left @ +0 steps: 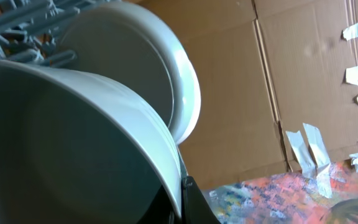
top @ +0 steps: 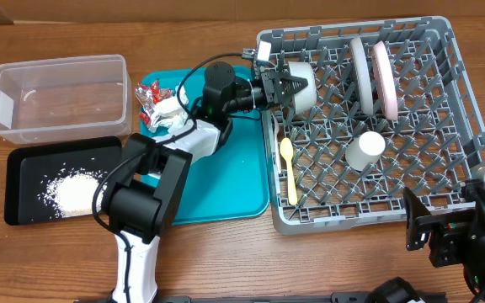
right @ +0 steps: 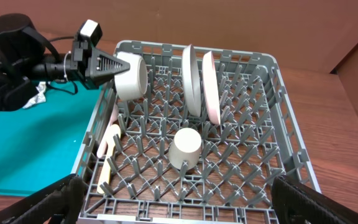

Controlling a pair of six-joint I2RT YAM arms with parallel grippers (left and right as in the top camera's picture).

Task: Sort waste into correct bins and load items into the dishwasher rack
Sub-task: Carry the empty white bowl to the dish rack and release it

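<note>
My left gripper lowers the pale bowl (top: 303, 86) onto the rack's wires by the teal tray next, clear of the plates. It then releases the bowl's rim, since the pegs lie below.
My left gripper (top: 286, 84) is shut on the rim of the small pale bowl (top: 303, 86), holding it tilted over the far left of the grey dishwasher rack (top: 445, 126). The bowl fills the lower left of the left wrist view (left: 73, 137). Two plates (top: 362, 74) (top: 384, 77) stand upright in the rack. The white cup (top: 365, 150) sits upside down in it, and the yellow spoon (top: 289, 172) lies along its left side. My right gripper (right: 179, 202) is open and empty at the rack's near edge. Wrappers and a napkin (top: 158, 105) lie on the teal tray (top: 234, 177).
The clear tub (top: 57, 97) stands at the far left. The black tray (top: 23, 168) in front of it holds the rice heap (top: 72, 192). My left arm crosses the teal tray. A cardboard wall stands behind the table.
</note>
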